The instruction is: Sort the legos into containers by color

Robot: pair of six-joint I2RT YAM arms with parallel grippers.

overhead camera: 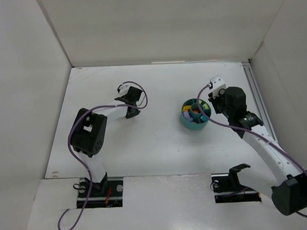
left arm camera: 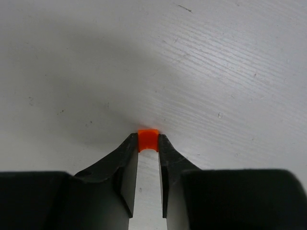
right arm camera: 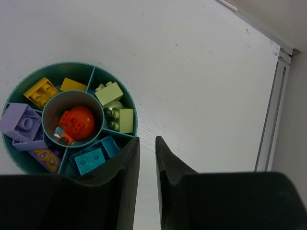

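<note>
My left gripper is to lift the small orange lego and lower it over the dish's central tube [overhead camera: 196, 110], because that tube holds an orange piece.
My left gripper [left arm camera: 148, 144] is shut on a small orange lego [left arm camera: 148, 138], pinched at the very fingertips, right at the white table. In the top view this gripper [overhead camera: 132, 113] is left of centre, well apart from the dish. The round teal dish [overhead camera: 187, 122] stands to the right. In the right wrist view its rim [right arm camera: 72, 64] encloses yellow [right arm camera: 42, 91], pale green [right arm camera: 109, 92], purple [right arm camera: 21, 122] and blue legos [right arm camera: 91, 160], each in its own compartment. A round orange piece [right arm camera: 76, 122] lies in the central tube. My right gripper [right arm camera: 147, 142] is empty, jaws a narrow gap apart, above the dish's right edge.
White walls enclose the table on the left, back and right. A metal rail [right arm camera: 273, 120] runs along the table's right edge. The right arm [overhead camera: 260, 141] stretches from its base at the near edge to the dish.
</note>
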